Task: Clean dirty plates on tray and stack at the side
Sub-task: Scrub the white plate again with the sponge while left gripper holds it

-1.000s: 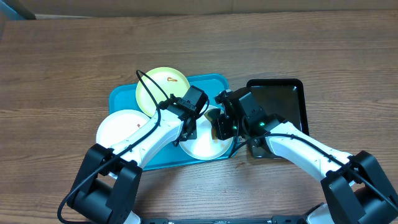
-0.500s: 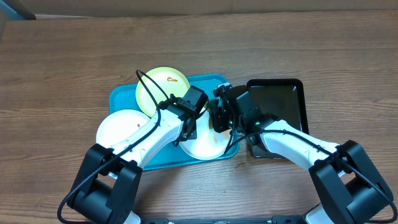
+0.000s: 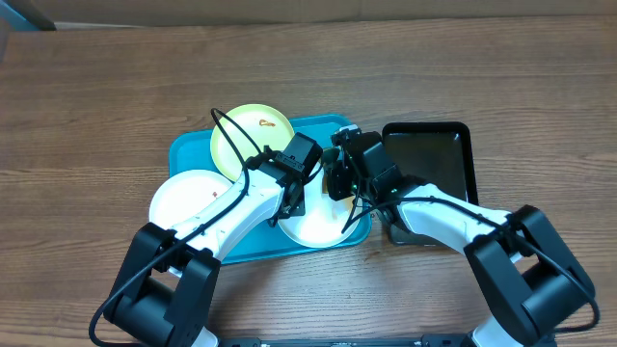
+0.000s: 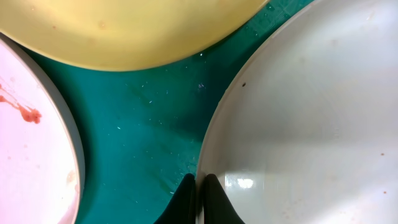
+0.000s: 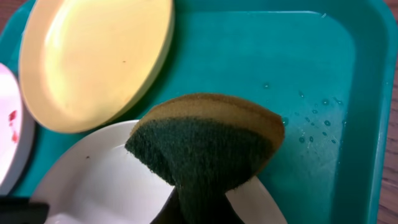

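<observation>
My right gripper wipes back across the plate next and lifts over the glossy black tray [image 3: 431, 162]. It then lowers to release the sponge, as that tray stands empty.
Three plates lie on the turquoise tray [image 3: 188, 149]: a pale yellow-green plate [image 3: 246, 135] at the back with a brown-red smear, a white plate [image 3: 183, 198] at the left with a red smear, and a white plate [image 3: 313, 226] at the front right. My left gripper [image 4: 198, 196] is shut on the rim of the front white plate [image 4: 311, 124]. My right gripper [image 5: 199, 208] is shut on a green and yellow sponge [image 5: 208, 146] pressed over that plate's far edge [image 5: 93, 186].
A smaller glossy black tray [image 3: 434, 159] stands right of the turquoise tray, partly under my right arm. Small water drops dot the turquoise tray floor [image 5: 311, 112]. Wooden table [image 3: 96, 87] lies all round.
My right gripper with the sponge has moved left and toward the back across the front white plate. The left gripper has stayed on the plate's rim.
</observation>
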Motion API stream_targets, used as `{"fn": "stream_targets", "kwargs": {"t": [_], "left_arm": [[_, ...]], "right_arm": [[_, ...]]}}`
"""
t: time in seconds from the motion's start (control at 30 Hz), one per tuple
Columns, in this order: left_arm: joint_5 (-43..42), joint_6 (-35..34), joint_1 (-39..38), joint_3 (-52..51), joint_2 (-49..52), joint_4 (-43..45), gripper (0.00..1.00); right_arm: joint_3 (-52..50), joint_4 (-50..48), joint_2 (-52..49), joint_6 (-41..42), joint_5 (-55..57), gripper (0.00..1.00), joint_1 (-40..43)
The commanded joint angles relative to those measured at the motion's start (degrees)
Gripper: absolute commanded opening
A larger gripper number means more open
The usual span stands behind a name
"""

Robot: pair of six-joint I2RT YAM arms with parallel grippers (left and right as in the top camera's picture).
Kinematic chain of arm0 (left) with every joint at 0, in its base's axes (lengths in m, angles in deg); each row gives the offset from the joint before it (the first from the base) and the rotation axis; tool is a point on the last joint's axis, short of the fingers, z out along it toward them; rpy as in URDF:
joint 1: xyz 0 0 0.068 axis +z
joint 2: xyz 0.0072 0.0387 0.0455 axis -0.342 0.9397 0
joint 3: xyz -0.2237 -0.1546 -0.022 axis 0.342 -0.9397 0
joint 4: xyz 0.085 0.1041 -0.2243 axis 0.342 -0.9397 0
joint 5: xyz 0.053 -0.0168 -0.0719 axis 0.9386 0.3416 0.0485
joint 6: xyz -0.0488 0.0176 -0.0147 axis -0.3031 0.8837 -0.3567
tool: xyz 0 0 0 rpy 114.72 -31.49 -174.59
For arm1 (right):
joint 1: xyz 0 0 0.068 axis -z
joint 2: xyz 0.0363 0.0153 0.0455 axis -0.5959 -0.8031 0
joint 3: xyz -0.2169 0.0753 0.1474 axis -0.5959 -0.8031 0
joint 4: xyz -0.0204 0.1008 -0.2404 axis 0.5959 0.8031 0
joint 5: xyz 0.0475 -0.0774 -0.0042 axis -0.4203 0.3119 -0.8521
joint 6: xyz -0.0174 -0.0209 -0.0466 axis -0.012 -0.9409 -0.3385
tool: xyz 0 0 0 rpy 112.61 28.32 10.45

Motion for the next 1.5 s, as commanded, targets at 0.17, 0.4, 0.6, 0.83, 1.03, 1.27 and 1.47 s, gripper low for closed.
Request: {"fn": "stream_targets", "kwargs": {"t": [0.17,0.4,0.6,0.83,1.03,1.27,1.47], "left_arm": [[0.4,1.1,0.0,-0.6,0.6,-0.1,0.04],[0.4,1.1,0.0,-0.6,0.6,-0.1,0.04],[0.4,1.1,0.0,-0.6,0.6,-0.1,0.04],[0.4,1.1,0.0,-0.6,0.6,-0.1,0.04],[0.4,1.1,0.0,-0.6,0.6,-0.1,0.04],[0.4,1.1,0.0,-0.6,0.6,-0.1,0.04],[0.4,1.1,0.0,-0.6,0.6,-0.1,0.04]], "right_arm": [[0.2,-2.3,-0.5,2.6,3.3,0.04,-0.3],[0.2,-1.9,-1.0,4.5,3.3,0.04,-0.3],[0.1,-1.3,-1.0,5.6,3.3,0.04,-1.4],[0.1,-1.3,-1.0,5.6,9.3,0.04,-3.7],[0.1,-2.6,-1.0,5.6,9.5,0.04,-3.5],[0.1,-2.1,-1.0,5.8,9.5,0.04,-3.5],[0.0,-2.4,-2.0,5.8,9.9,0.04,-3.3]]}}
